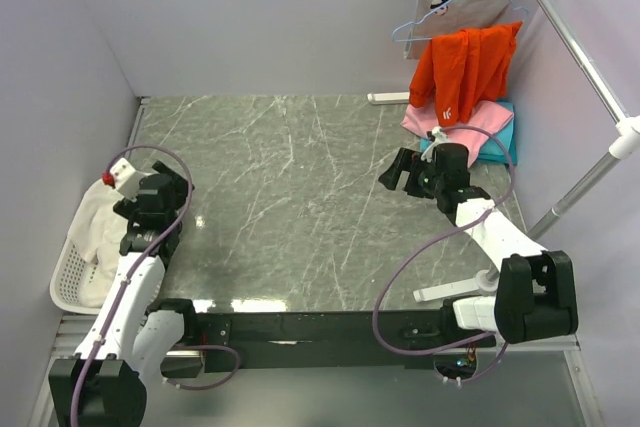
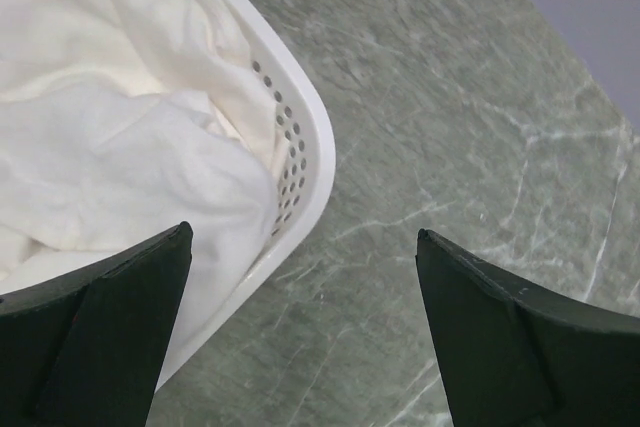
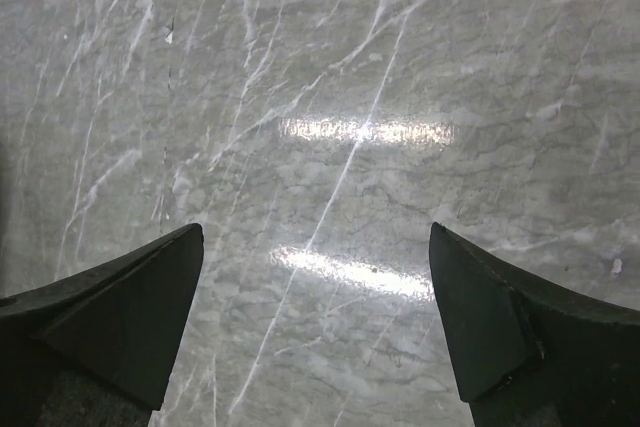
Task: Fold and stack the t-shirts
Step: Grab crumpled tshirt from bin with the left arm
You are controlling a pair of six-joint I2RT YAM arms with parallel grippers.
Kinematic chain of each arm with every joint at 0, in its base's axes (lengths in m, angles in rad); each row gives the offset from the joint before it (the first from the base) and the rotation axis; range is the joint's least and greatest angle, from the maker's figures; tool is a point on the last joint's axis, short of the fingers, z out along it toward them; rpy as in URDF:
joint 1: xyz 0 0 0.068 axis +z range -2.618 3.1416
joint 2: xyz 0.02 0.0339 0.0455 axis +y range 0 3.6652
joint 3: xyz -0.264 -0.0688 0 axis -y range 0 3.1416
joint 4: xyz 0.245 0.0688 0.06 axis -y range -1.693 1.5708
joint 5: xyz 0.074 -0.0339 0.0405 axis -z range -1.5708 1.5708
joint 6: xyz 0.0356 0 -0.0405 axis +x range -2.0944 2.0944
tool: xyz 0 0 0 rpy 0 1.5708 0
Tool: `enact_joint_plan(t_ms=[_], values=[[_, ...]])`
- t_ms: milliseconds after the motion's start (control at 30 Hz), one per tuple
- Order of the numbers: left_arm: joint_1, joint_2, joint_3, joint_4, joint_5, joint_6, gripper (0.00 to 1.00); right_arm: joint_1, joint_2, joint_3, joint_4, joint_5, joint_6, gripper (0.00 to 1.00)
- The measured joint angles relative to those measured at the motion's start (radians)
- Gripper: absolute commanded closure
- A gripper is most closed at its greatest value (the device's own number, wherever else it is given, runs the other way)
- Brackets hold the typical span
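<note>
I should shift my left gripper over the white t-shirt (image 1: 95,222) and down to a fold, as its open fingers straddle the basket's rim.
A crumpled white t-shirt (image 1: 95,222) (image 2: 110,117) fills a white basket (image 1: 62,282) (image 2: 305,117) at the table's left edge. My left gripper (image 1: 160,185) (image 2: 302,232) hangs open just right of the basket, above its rim and the bare marble, with nothing between its fingers. At the back right a folded pink t-shirt (image 1: 425,119) lies on a teal t-shirt (image 1: 500,142). My right gripper (image 1: 398,173) (image 3: 315,229) stands open and holds nothing. It is over the marble, in front and to the left of that pile.
An orange garment (image 1: 465,67) hangs over the pink and teal pile. A light blue hanger (image 1: 440,12) hangs at the back wall. A metal rail (image 1: 575,47) slants along the right side. The grey marble tabletop (image 1: 300,207) spans the middle.
</note>
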Motion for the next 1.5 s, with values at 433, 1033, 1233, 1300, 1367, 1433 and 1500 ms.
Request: enact_joint_plan(t_ms=[433, 1033, 1233, 1300, 1367, 1433, 1500], values=[[0.009, 0.142, 0.117, -0.317, -0.208, -0.307, 0.01, 0.000, -0.029, 0.000, -0.045, 0.039, -0.024, 0.00], [0.180, 0.506, 0.125, -0.281, -0.122, -0.425, 0.33, 0.000, -0.021, 0.003, -0.068, 0.057, -0.043, 0.00], [0.245, 0.475, 0.064, -0.179, -0.030, -0.340, 0.99, 0.000, -0.008, 0.005, -0.072, 0.056, -0.043, 0.00], [0.251, 0.448, 0.061, -0.177, -0.010, -0.318, 0.99, 0.000, -0.005, 0.005, -0.072, 0.055, -0.043, 0.00], [0.254, 0.417, 0.061, -0.180, 0.009, -0.286, 0.99, 0.000, -0.004, 0.005, -0.073, 0.050, -0.043, 0.00], [0.254, 0.376, 0.074, -0.198, 0.031, -0.247, 0.99, 0.000, -0.003, 0.005, -0.072, 0.045, -0.042, 0.00], [0.254, 0.328, 0.107, -0.224, 0.053, -0.210, 0.99, 0.000, -0.002, 0.005, -0.072, 0.038, -0.042, 0.00]])
